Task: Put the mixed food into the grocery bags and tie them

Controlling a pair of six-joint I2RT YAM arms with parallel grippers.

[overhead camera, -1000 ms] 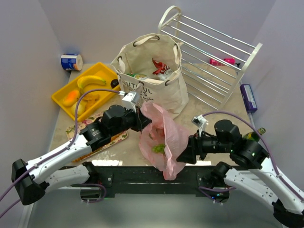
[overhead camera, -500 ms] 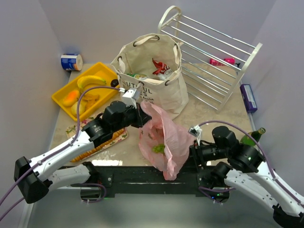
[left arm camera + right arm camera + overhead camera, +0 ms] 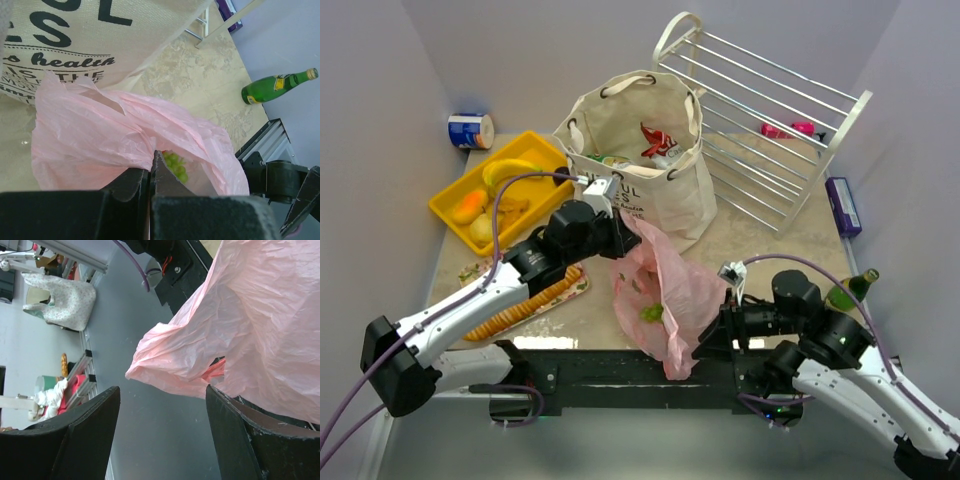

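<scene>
The hanging end of the pink bag is beyond the open fingers of my right gripper, so I will move that gripper to the left in the top view and close it on that end.
My left gripper (image 3: 620, 236) is shut on the upper rim of the pink plastic bag (image 3: 668, 285) and holds it up just in front of the cream canvas tote (image 3: 620, 120). In the left wrist view the jaws (image 3: 151, 159) pinch the pink film (image 3: 90, 145), with green grapes (image 3: 175, 166) showing inside the bag. A red packet (image 3: 658, 140) sticks out of the tote. My right gripper (image 3: 707, 340) stands open at the bag's lower right. In its wrist view the bag's hanging end (image 3: 240, 330) lies just beyond the spread fingertips (image 3: 162, 390), not between them.
A yellow tray (image 3: 445, 210) at the left holds a banana (image 3: 508, 170) and other fruit. A blue-and-white can (image 3: 470, 131) lies behind it, and a long bread loaf (image 3: 525, 300) under my left arm. White wire rack (image 3: 770, 130), purple box (image 3: 843, 205) and green bottle (image 3: 848, 290) are at the right.
My left gripper has drawn the bag's rim back toward the tote. My right gripper pulled away to the right, then came back toward the bag, lower down.
</scene>
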